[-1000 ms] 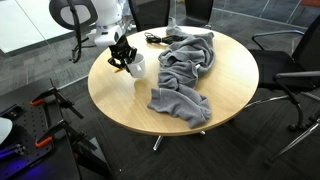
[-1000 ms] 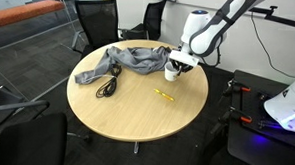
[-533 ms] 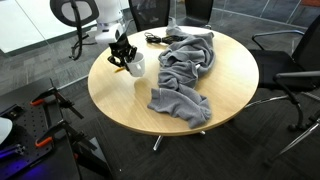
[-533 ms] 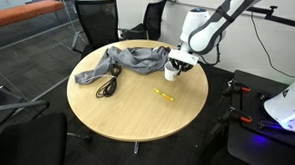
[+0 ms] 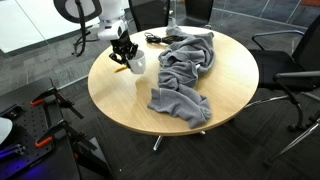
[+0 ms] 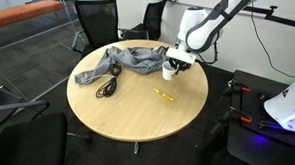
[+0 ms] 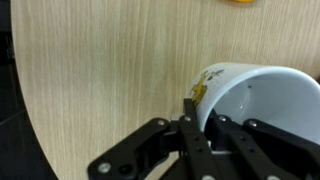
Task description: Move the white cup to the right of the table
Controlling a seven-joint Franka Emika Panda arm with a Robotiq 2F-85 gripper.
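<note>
The white cup [image 5: 136, 63] still hangs above the table. My gripper needs to bring it down toward the grey cloth, onto the bare wood beside it, and release there.
The white cup [image 5: 136, 63] hangs in my gripper [image 5: 124, 52] just above the round wooden table [image 5: 120, 95], near its edge. In the wrist view the cup [image 7: 262, 100] is white with a yellow mark, and my gripper [image 7: 202, 118] is shut on its rim, one finger outside the wall and one inside. It also shows in an exterior view [image 6: 170, 65] under my gripper [image 6: 178, 60], next to the grey cloth.
A grey cloth [image 5: 185, 70] lies across the table. A black cable [image 6: 107, 87] lies by the cloth. A thin yellow stick [image 6: 163, 94] lies on the wood. Office chairs [image 5: 290, 70] stand around the table.
The cup and my gripper have lifted slightly and shifted a little toward the cloth side.
</note>
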